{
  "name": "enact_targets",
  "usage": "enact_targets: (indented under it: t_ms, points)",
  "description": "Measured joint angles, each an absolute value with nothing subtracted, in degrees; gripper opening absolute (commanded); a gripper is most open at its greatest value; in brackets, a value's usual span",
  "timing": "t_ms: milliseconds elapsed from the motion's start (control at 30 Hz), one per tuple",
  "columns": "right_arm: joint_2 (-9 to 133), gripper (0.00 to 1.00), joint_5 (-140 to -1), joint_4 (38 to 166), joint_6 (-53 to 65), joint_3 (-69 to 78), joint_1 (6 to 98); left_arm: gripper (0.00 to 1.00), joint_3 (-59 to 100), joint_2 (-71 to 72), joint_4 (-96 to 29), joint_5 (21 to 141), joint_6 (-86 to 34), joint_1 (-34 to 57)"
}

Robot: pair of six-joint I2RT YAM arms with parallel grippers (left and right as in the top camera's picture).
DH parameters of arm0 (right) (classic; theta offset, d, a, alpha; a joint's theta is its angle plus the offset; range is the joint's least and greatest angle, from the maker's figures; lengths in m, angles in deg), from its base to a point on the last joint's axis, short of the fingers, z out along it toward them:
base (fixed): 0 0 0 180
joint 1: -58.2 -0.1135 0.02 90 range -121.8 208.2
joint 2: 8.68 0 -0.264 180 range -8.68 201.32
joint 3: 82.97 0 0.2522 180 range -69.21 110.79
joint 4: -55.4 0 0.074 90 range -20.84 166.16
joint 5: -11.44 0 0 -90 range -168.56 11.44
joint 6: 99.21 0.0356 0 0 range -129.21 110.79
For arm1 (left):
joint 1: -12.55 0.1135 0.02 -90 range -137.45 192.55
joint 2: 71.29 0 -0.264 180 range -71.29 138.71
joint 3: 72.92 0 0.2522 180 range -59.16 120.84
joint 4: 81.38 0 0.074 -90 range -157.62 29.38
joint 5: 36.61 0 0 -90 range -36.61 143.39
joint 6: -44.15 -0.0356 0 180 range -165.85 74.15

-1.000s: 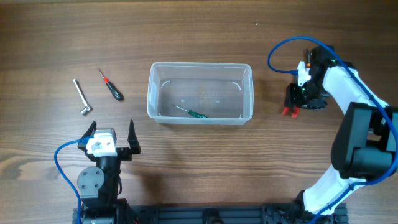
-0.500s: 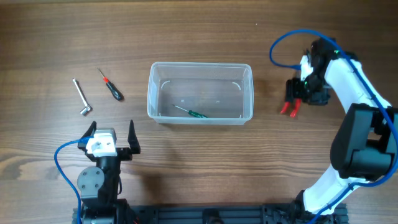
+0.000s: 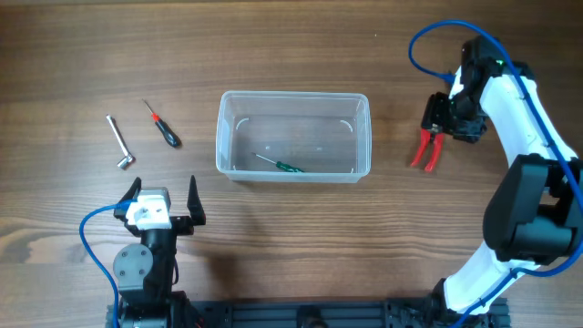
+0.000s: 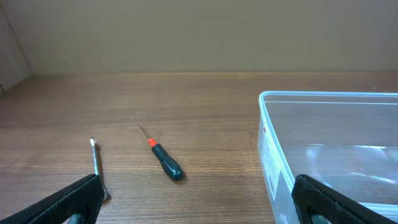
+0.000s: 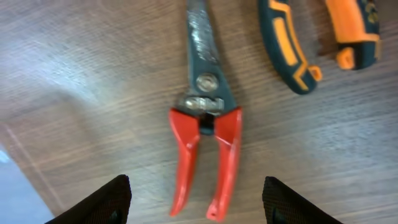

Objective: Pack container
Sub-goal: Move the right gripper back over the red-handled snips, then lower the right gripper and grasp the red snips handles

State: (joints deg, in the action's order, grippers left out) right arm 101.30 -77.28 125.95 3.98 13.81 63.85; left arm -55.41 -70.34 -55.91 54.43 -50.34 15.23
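Observation:
The robot's right gripper will move toward the container (image 3: 222,137) before it goes down onto the container-side handle (image 3: 421,148), because the red handles lie spread apart below its open fingers.
The clear container (image 3: 222,137) stands mid-table with a green screwdriver (image 3: 281,165) lying inside. Red-handled pliers (image 3: 424,150) lie on the table to its right. My right gripper (image 3: 434,118) is open and empty, just beyond the pliers' head. In the right wrist view the pliers (image 5: 205,143) lie between and ahead of its fingers (image 5: 200,202), untouched. My left gripper (image 3: 162,202) is open and empty near the front edge. Its wrist view shows its fingers (image 4: 202,208) and the container's wall (image 4: 273,155) at the right.
A red-and-black screwdriver (image 3: 165,128) and a metal L-shaped wrench (image 3: 119,143) lie left of the container; both show in the left wrist view (image 4: 163,160) (image 4: 96,168). Orange-and-dark tool handles (image 5: 289,53) lie beside the pliers' head.
My right gripper has pulled back up and away from the pliers, uncovering their red handles, which now lie in full view. The left arm has not moved.

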Motion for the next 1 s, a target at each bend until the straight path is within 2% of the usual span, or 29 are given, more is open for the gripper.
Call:
enact_targets:
  t_ms: [333, 1000]
  points:
    - [101.3, 0.67, -77.1, 124.0, 8.5, 13.8, 57.7, 1.0, -55.4, -70.3, -55.9, 54.4, -50.3, 15.2]
    - [101.4, 0.67, -77.1, 121.6, 12.2, 11.4, 57.6, 1.0, -55.4, -70.3, -55.9, 54.4, -50.3, 15.2]
